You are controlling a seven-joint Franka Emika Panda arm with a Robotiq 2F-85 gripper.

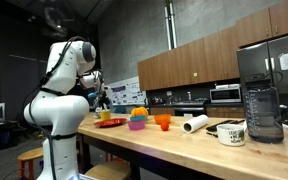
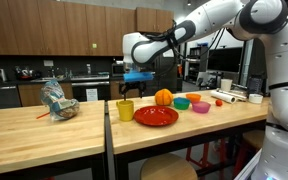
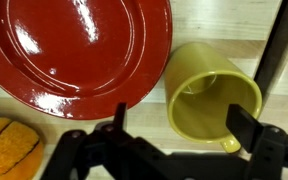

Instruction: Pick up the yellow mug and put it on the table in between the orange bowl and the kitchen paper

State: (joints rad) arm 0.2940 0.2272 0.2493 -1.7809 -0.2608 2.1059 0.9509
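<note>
The yellow mug's rim lies below my gripper, between its open fingers, so next I will lower my gripper with one finger going into the mug and close at the yellow mug's plate-side rim point(image 2: 132, 101) point(image 3: 172, 104).
The yellow mug point(image 3: 212, 95) stands upright on the table point(image 3: 199, 25) just right of a red plate point(image 3: 79, 45), its handle towards the camera. In both exterior views it stands at the table's end point(image 2: 125, 110) point(image 1: 104, 116). My gripper point(image 3: 184, 125) is open and empty, hovering above the mug, with one finger over the plate's rim and the other over the mug's right side. It also shows in both exterior views point(image 2: 136, 76) point(image 1: 101, 98). The orange bowl point(image 1: 163, 121) and the kitchen paper point(image 1: 195, 123), which lies on its side, are farther along the table point(image 1: 184, 150).
A yellow-orange lump point(image 3: 9, 145) lies beside the plate point(image 2: 155, 116). A pink bowl point(image 1: 137, 124) stands between plate and orange bowl. A white patterned mug point(image 1: 231, 133) and a large water bottle point(image 1: 261, 110) stand past the paper. A crumpled bag point(image 2: 58, 101) lies on the neighbouring table.
</note>
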